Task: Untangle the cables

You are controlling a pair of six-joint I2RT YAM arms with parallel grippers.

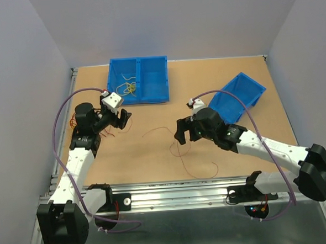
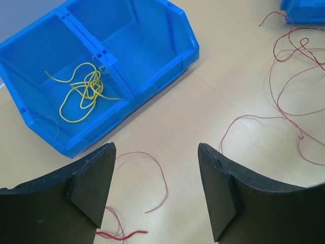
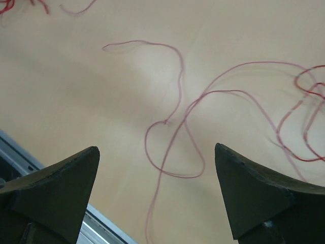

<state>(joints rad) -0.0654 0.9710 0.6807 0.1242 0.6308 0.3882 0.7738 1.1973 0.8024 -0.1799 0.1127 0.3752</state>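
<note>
My right gripper lowers next, open fingers astride the thin pink-red cable's parts, and closes, since they run together below it beside the small knot (image 1: 176, 145) (image 3: 184, 116).
A yellow cable (image 2: 81, 94) lies coiled in the left compartment of the blue double bin (image 2: 152, 30); from above this cable (image 1: 129, 90) shows in the bin (image 1: 150, 95) at the back. A thin red cable (image 1: 182, 153) loops loosely over the table's middle. My right gripper (image 1: 182, 133) hangs over it, open; in the right wrist view the cable's loop (image 3: 175, 145) lies on the table below the gripper (image 3: 156, 168), untouched. My left gripper (image 1: 120, 118) is open in front of the double bin. Between and below its fingers (image 2: 96, 183) lie a pinkish cable end (image 2: 161, 178) and a bright red one (image 2: 122, 234).
A single blue bin (image 1: 239, 95) lies tilted at the back right. More red cable tangles sit at the right (image 3: 304, 117) and far left (image 3: 20, 5) of the right wrist view. The metal rail (image 1: 173, 190) runs along the near table edge.
</note>
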